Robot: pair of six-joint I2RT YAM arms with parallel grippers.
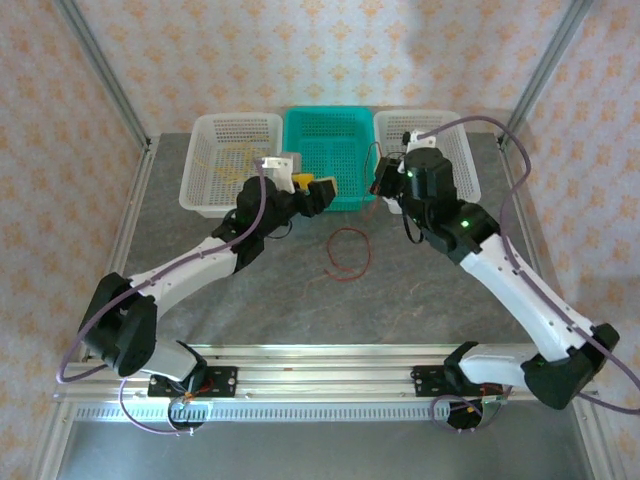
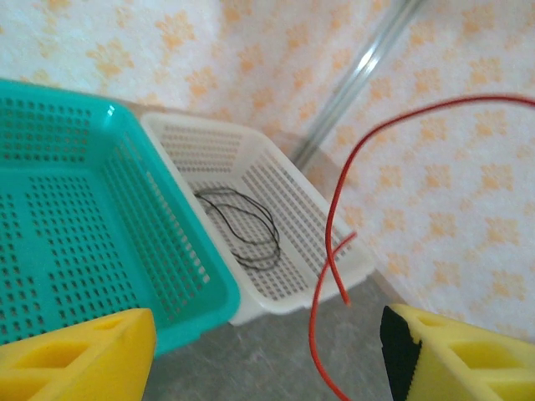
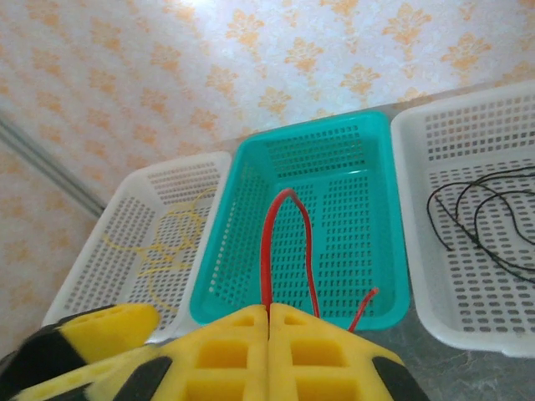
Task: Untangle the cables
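Note:
My right gripper moves outward and across over the teal basket's empty bottom next, toward the yellow cables, to release the red cable.
My right gripper (image 3: 267,311) is shut on a red cable (image 3: 267,242), whose loop stands up in front of the teal basket (image 3: 334,159). From the top, that gripper (image 1: 383,185) is at the teal basket's front right corner. The same red cable (image 2: 330,225) hangs in the air to the right of my open left gripper (image 2: 267,359), touching neither finger. A second red cable loop (image 1: 348,252) lies on the table. Yellow cables (image 3: 167,242) lie in the left white basket (image 1: 205,180). Black cables (image 2: 247,225) lie in the right white basket (image 2: 334,242).
Three baskets stand in a row at the back of the grey table (image 1: 300,290). Metal frame posts (image 1: 100,70) rise at the back corners, before patterned walls. A rail (image 1: 320,380) runs along the near edge.

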